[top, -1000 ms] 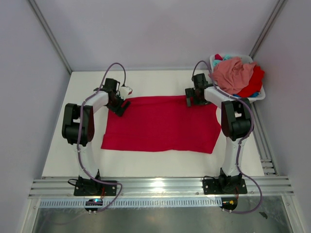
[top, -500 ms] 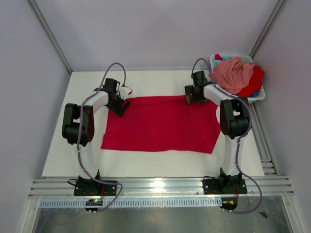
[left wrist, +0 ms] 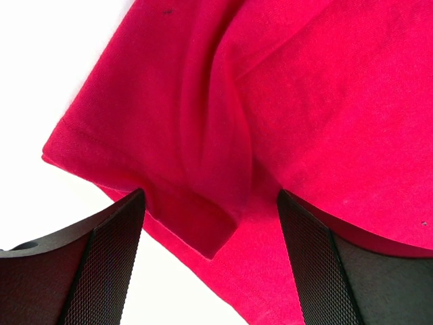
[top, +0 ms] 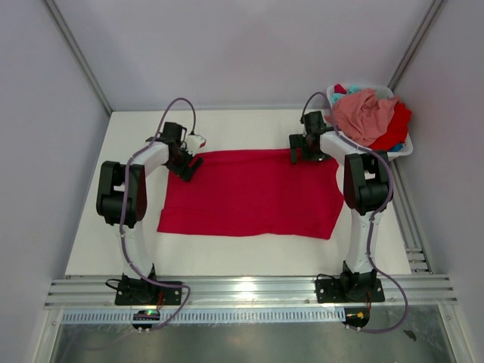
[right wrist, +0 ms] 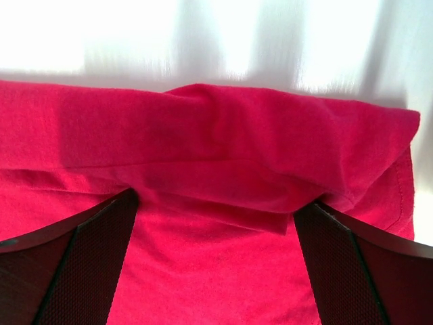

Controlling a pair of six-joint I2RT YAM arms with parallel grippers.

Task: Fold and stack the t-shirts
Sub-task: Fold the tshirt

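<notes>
My right gripper stays low where it stands and closes its fingers onto the red t-shirt's rolled fold next. That fold already lies between its open fingers.
A bright red t-shirt lies spread flat and wide on the white table. My left gripper rests open at the shirt's far left corner; in the left wrist view its fingers straddle a folded-over hem corner of the red t-shirt. At the far right corner my right gripper stands open too, its fingers either side of a rolled fold on the red t-shirt's far edge. Neither gripper is shut on cloth. A salmon pink t-shirt, another red one and a bit of teal are piled at the back right.
The piled shirts sit in a white plastic basket at the table's back right corner, close behind the right arm. Walls enclose the table on three sides. A metal rail runs along the near edge by the arm bases.
The right gripper has shifted slightly toward the far right along the shirt's back edge. The left arm and the shirt look unchanged.
</notes>
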